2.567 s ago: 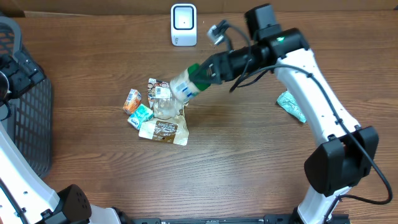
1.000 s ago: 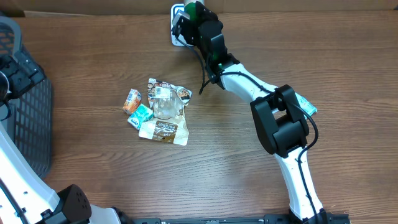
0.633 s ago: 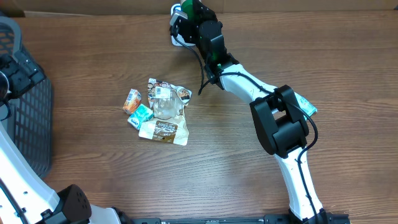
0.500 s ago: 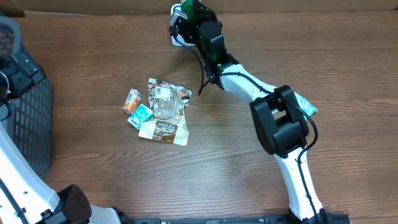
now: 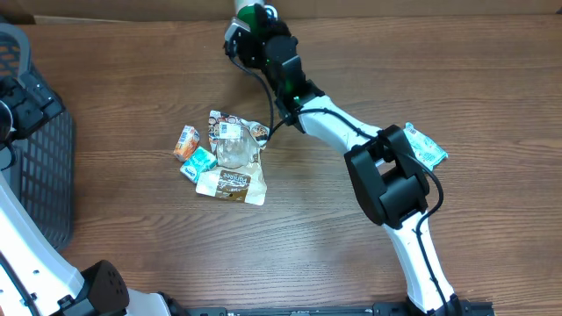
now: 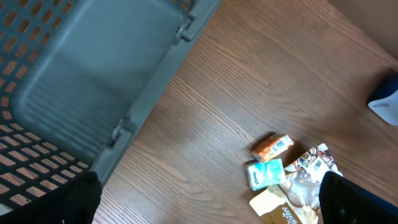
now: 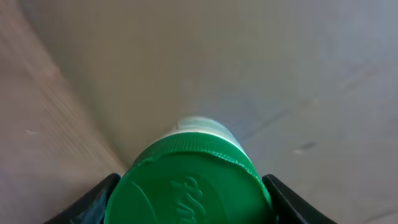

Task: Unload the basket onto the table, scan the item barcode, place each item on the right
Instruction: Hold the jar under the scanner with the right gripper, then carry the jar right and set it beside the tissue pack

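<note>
I will next swing my right gripper back from the table's far edge and down to release the bottle beside the teal packet, upright and clear of the pile.
The item is a white bottle with a green screw cap (image 5: pixel 249 11), held up at the table's far edge. My right gripper (image 5: pixel 261 33) is shut on it. In the right wrist view the green cap (image 7: pixel 189 183) fills the lower middle, with a dark finger (image 7: pixel 94 200) pressed on either side. The bottle's barcode does not show in any view. The arm and bottle hide most of the scanner in the overhead view. My left gripper (image 6: pixel 205 200) hangs open near the basket, nothing between its fingers.
A pile of small packets (image 5: pixel 221 158) lies left of centre: an orange pack (image 6: pixel 272 147), a teal tissue pack (image 6: pixel 267 174) and crumpled wrappers (image 6: pixel 311 167). The dark mesh basket (image 5: pixel 39 167) stands at the left edge. A teal packet (image 5: pixel 425 146) lies at the right.
My right arm has carried the bottle from above the pile to the table's far edge, then a little further left. The left arm has not moved.
</note>
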